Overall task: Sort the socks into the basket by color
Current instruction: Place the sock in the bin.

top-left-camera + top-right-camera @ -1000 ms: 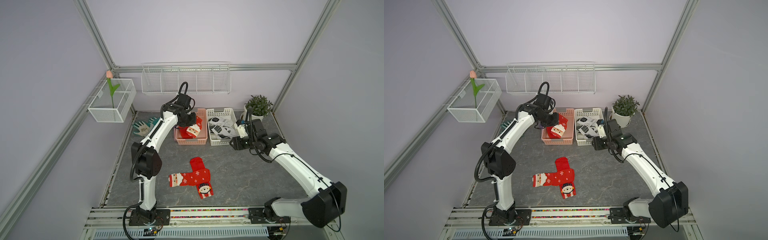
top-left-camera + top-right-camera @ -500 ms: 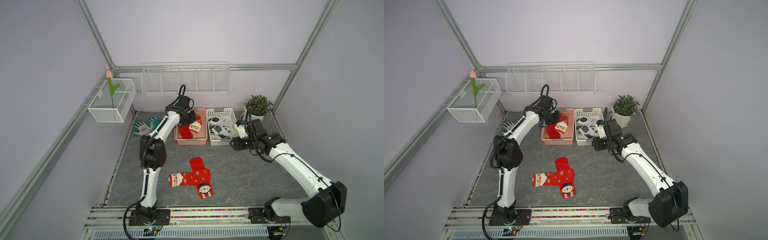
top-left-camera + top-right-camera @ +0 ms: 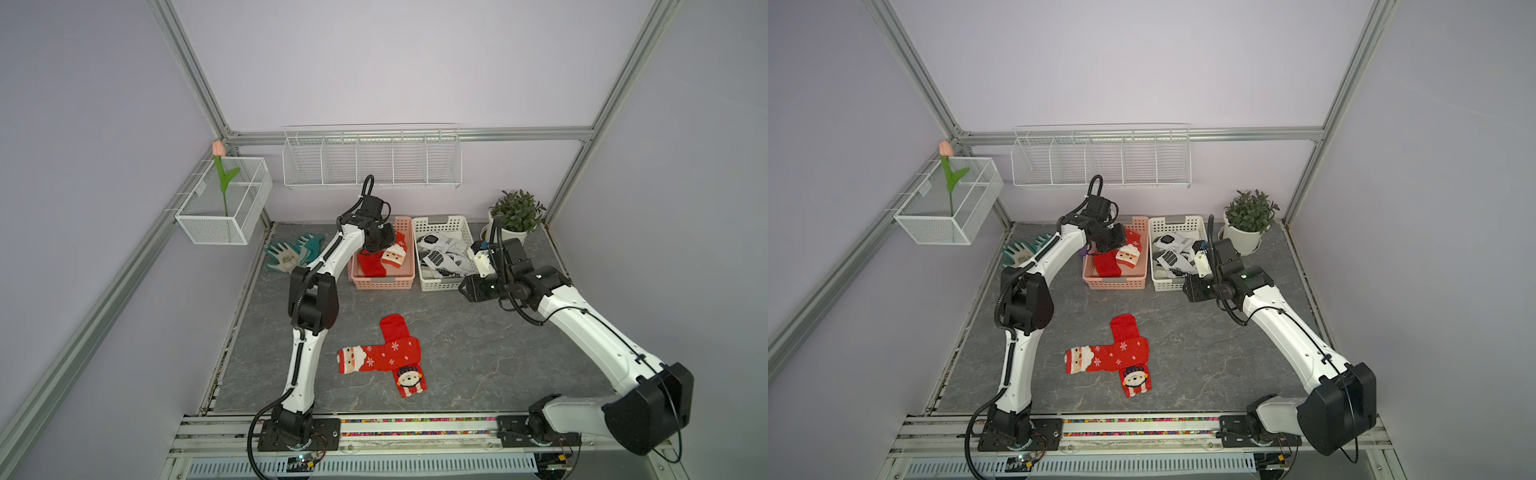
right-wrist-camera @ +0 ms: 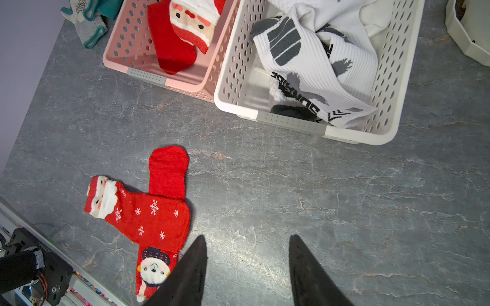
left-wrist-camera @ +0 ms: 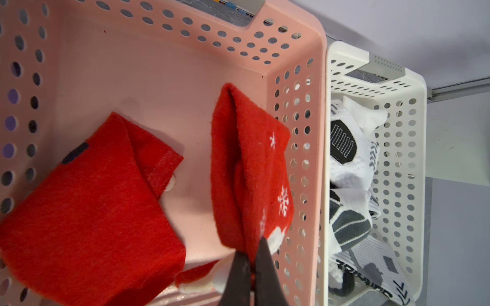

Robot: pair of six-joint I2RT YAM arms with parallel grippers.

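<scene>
The left gripper lowers slightly and releases the red sock into the pink basket next, since the basket's bottom (image 3: 395,272) (image 5: 195,206) beside the crumpled sock lies below the gripper.
My left gripper (image 3: 379,244) is shut on a red sock (image 5: 252,164) with snowflakes and a Santa face, which hangs inside the pink basket (image 3: 382,285) by its right wall. A second red sock (image 5: 87,206) lies crumpled in that basket. White socks (image 3: 441,258) with dark prints fill the white basket (image 3: 443,287) next to it. Two red socks lie crossed on the table: a Santa one (image 3: 384,353) over a bear-faced one (image 3: 409,379). My right gripper (image 4: 246,238) hangs open and empty over bare table in front of the white basket (image 4: 291,123).
Teal-and-grey gloves (image 3: 293,253) lie left of the pink basket. A potted plant (image 3: 515,216) stands at the back right. A wire shelf (image 3: 372,160) hangs on the back wall, and a mesh box (image 3: 224,208) with a tulip on the left frame.
The left arm's elbow has swung right and toward the back, and the held red sock has shifted slightly deeper over the pink basket. The right arm has stayed put.
</scene>
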